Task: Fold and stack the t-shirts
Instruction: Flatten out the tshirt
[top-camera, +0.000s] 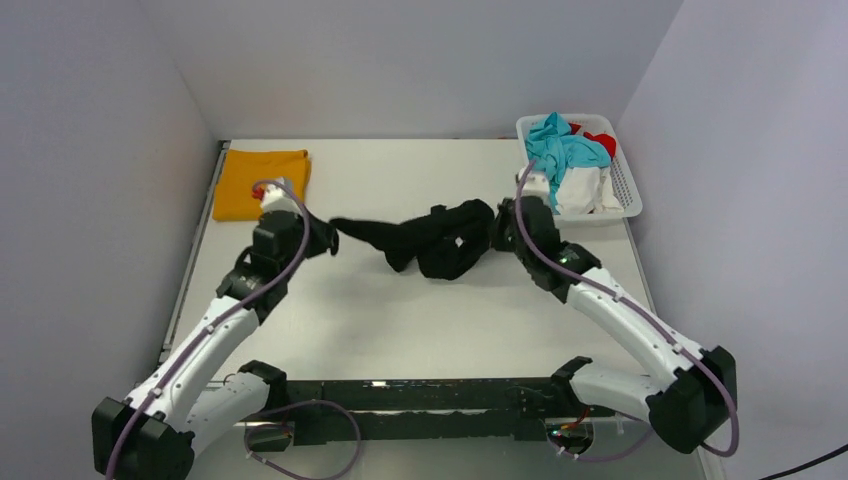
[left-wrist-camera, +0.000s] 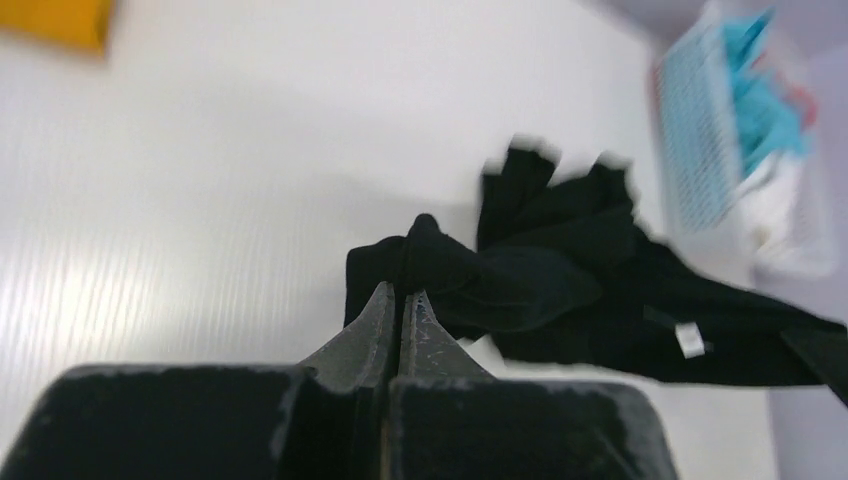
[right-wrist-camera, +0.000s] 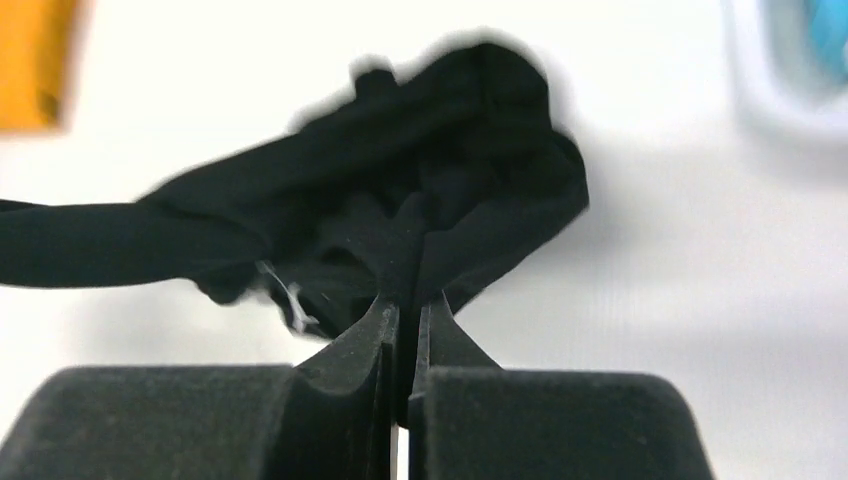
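Observation:
The cloth hangs bunched, so my right gripper will next lift its end of the black t-shirt (top-camera: 430, 238) up high, then bring it partway down and let go of it while still well above the tabletop (top-camera: 502, 188).
A black t-shirt (top-camera: 430, 238) hangs bunched and stretched between my two grippers above the middle of the table. My left gripper (top-camera: 333, 232) is shut on its left end; the left wrist view shows the fingers (left-wrist-camera: 400, 300) pinching black cloth (left-wrist-camera: 560, 280). My right gripper (top-camera: 497, 228) is shut on its right end; the right wrist view shows the cloth (right-wrist-camera: 400, 200) clamped between the fingertips (right-wrist-camera: 405, 310). A folded orange-yellow t-shirt (top-camera: 260, 180) lies flat at the back left of the table.
A white lattice basket (top-camera: 620, 185) at the back right holds teal, red and white cloth. It shows blurred in the left wrist view (left-wrist-camera: 720, 130). White walls close the table on the left, back and right.

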